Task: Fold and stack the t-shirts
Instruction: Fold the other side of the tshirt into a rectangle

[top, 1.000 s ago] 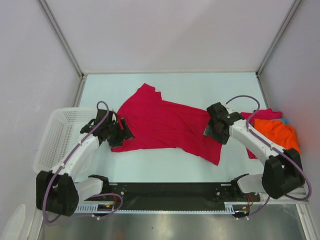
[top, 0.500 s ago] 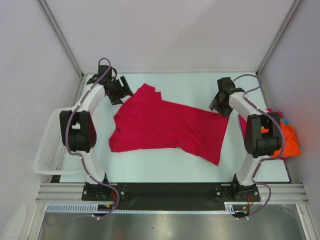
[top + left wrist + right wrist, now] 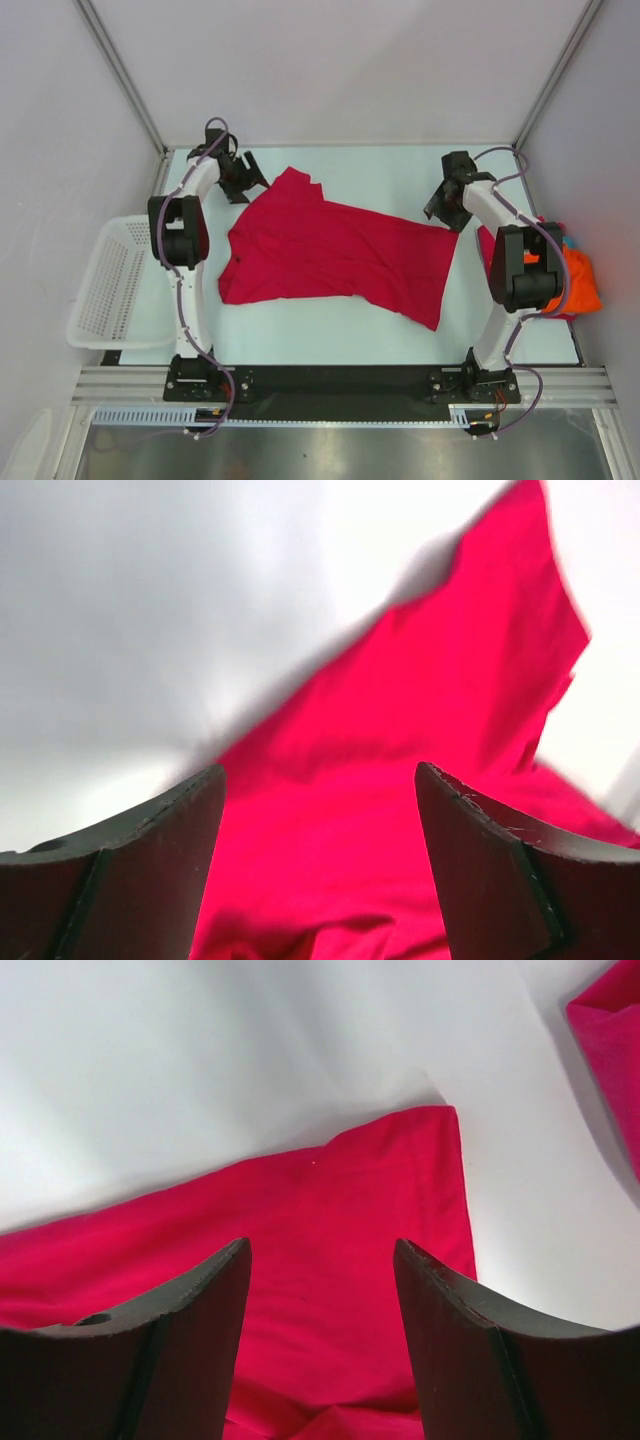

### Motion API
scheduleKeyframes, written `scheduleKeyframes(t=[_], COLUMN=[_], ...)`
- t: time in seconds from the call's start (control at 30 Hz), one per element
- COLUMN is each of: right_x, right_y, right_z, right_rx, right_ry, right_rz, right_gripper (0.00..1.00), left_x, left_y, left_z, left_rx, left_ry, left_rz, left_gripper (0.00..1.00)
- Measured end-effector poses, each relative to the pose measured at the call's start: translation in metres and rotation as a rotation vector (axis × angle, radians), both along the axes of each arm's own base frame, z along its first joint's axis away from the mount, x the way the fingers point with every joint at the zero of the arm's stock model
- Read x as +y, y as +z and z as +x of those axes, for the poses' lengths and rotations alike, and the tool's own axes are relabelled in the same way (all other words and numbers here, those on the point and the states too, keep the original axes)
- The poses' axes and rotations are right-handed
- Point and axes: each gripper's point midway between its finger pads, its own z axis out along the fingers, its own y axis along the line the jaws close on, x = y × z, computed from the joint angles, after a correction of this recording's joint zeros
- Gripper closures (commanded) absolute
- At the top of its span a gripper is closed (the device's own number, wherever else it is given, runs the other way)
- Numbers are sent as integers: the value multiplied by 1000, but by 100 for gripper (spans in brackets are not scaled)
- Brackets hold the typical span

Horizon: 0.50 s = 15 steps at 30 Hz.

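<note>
My left gripper swings off past the t-shirt's edge next, then goes down and toward the t-shirt's far corner onto that edge, since only red cloth (image 3: 400,740) shows between my fingers.
A crimson red t-shirt (image 3: 335,255) lies spread and creased across the middle of the table. My left gripper (image 3: 248,183) hovers by its far left corner, open, with only red cloth (image 3: 400,740) showing beneath the gap between its fingers (image 3: 320,780). Over the shirt's far right corner (image 3: 420,1160), my right gripper (image 3: 441,208) is open and holds nothing (image 3: 322,1250). At the right edge lies a pile of other t-shirts: orange (image 3: 578,278) on top, magenta-pink (image 3: 487,246) beneath it, and a sliver of teal (image 3: 568,242).
A white lattice basket (image 3: 105,285) sits on the table, at its left edge. White walls enclose the table on the left, far and right sides. An edge of the magenta-pink shirt (image 3: 610,1030) shows in the right wrist view.
Both arms have stretched from the shirt's middle sides out to its far corners. In the last half second each shifted only slightly. The shirt has not moved.
</note>
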Motion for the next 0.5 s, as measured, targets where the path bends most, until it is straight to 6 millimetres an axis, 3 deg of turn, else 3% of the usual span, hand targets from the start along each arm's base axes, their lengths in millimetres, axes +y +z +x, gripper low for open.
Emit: scheduleKeyframes(t=[0.1, 0.3, 0.5], right_x=[-1, 1, 1], right_y=[-1, -7, -14], right_z=[-5, -23, -34], right_rx=[12, 49, 88], right_ry=[0, 8, 12], right_rz=[-2, -12, -25], right_gripper=[36, 36, 36], left_x=[4, 31, 39], left_y=[-4, -7, -9], left_z=[18, 47, 52], left_rx=[-24, -66, -68], left_ry=[6, 69, 98], left_rz=[-4, -17, -72], left_gripper=[17, 19, 22])
